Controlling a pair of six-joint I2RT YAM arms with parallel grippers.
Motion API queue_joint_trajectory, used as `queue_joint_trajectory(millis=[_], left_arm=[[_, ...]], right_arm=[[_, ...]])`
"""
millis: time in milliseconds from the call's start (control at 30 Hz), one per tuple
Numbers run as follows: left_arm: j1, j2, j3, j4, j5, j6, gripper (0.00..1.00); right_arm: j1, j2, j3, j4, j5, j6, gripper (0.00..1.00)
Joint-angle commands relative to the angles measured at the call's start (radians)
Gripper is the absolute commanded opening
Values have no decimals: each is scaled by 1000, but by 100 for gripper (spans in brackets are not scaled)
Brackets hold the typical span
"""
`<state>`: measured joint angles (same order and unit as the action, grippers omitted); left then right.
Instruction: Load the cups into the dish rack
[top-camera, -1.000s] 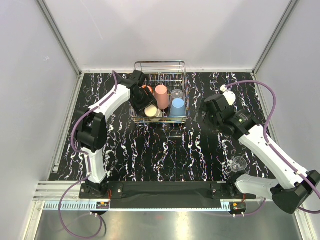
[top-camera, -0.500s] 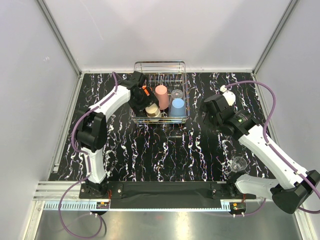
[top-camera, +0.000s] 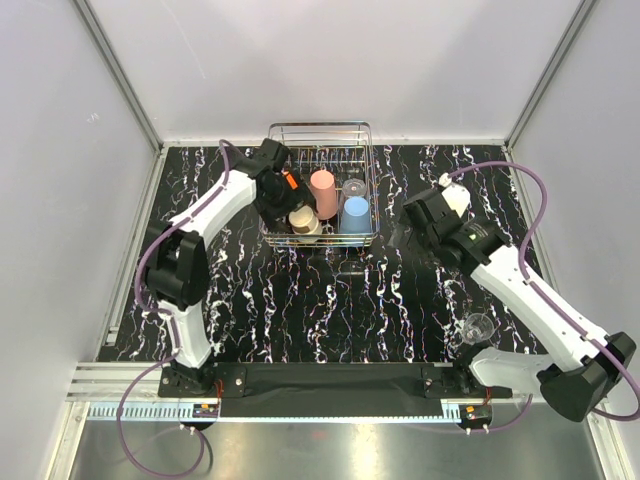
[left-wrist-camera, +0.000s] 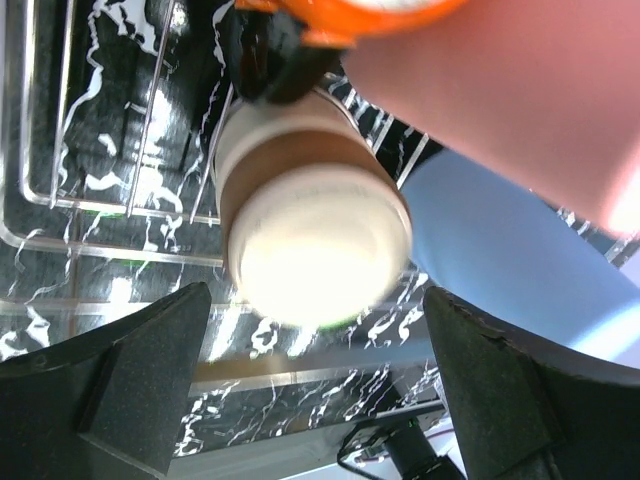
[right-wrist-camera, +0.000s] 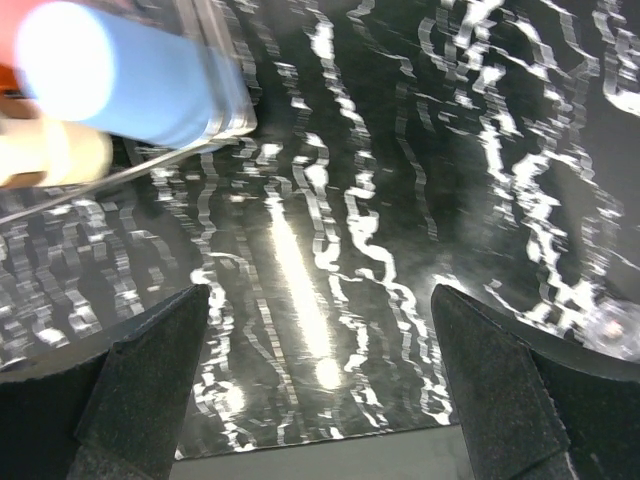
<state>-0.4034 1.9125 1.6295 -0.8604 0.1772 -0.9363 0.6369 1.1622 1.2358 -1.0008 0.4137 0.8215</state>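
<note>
The clear glass is still outside the rack (top-camera: 320, 130), below and back, so my right gripper should next swing back, turning, and lower onto the clear glass's far rim (top-camera: 477, 317).
The dish rack (top-camera: 320, 130), a silver wire basket, stands at the back of the table. In it are a salmon-pink tumbler (top-camera: 322, 188), a light blue cup (top-camera: 355, 213), a beige cup (top-camera: 303, 221), a clear glass (top-camera: 353, 187) and an orange mug (top-camera: 291, 181), half hidden by my left gripper (top-camera: 283, 203). My left gripper (left-wrist-camera: 318, 298) is open above the beige cup (left-wrist-camera: 310, 215), whose pale base faces it, and its fingers are clear of the cup. My right gripper (top-camera: 403, 228) hangs open over bare table, right of the rack. Another clear glass (top-camera: 478, 326) stands on the table near the right arm's base.
The black marbled tabletop (top-camera: 330, 300) is walled in by white panels on three sides. In the right wrist view the light blue cup (right-wrist-camera: 120, 80) and a rack corner (right-wrist-camera: 225, 95) sit at upper left, with only tabletop between the fingers (right-wrist-camera: 150, 380).
My left gripper has opened wide and let go of the beige cup, which now rests in the rack. The right arm has edged slightly left.
</note>
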Motion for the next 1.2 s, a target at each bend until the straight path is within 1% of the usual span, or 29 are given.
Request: queue_joint_trajectory(millis=[0, 67, 100, 133, 167, 200, 233, 333, 367, 467, 633, 800, 933, 1000, 1167], left_arm=[[2, -119, 20, -14, -47, 34, 95], [3, -154, 18, -25, -68, 51, 96], [2, -167, 20, -28, -87, 57, 96], [3, -179, 20, -31, -93, 63, 96], [3, -200, 21, -35, -97, 74, 96], [3, -211, 24, -37, -107, 79, 96], [3, -230, 26, -38, -111, 89, 96], [2, -265, 29, -43, -128, 100, 96], [3, -273, 27, -40, -130, 105, 96], [2, -302, 18, -31, -127, 111, 96], [11, -317, -5, -11, -102, 120, 95], [34, -302, -25, 17, -10, 126, 94], [46, -296, -48, 50, 45, 122, 94], [51, -284, -59, 69, 77, 128, 94], [72, -257, -59, 69, 114, 133, 92]], right_arm=[[-19, 28, 33, -84, 100, 42, 100], [-49, 42, 31, -104, 96, 38, 100], [-77, 45, 19, -104, 74, 0, 100], [-156, 37, 7, -98, 48, -21, 100], [-195, 27, -7, -88, 1, -36, 100], [-228, 15, -39, -84, -13, -60, 100], [-291, -13, -54, -81, -25, -70, 100], [-367, -51, -104, -82, -61, -93, 99], [-420, -56, -113, -100, -73, -97, 100], [-492, -76, -143, -137, -96, -93, 99], [-588, -154, -160, -193, -108, -59, 96], [-698, -206, -170, -255, -147, -42, 94], [-749, -229, -211, -282, -171, -41, 94], [-761, -263, -236, -283, -216, -32, 94], [-764, -340, -314, -251, -280, 51, 93]])
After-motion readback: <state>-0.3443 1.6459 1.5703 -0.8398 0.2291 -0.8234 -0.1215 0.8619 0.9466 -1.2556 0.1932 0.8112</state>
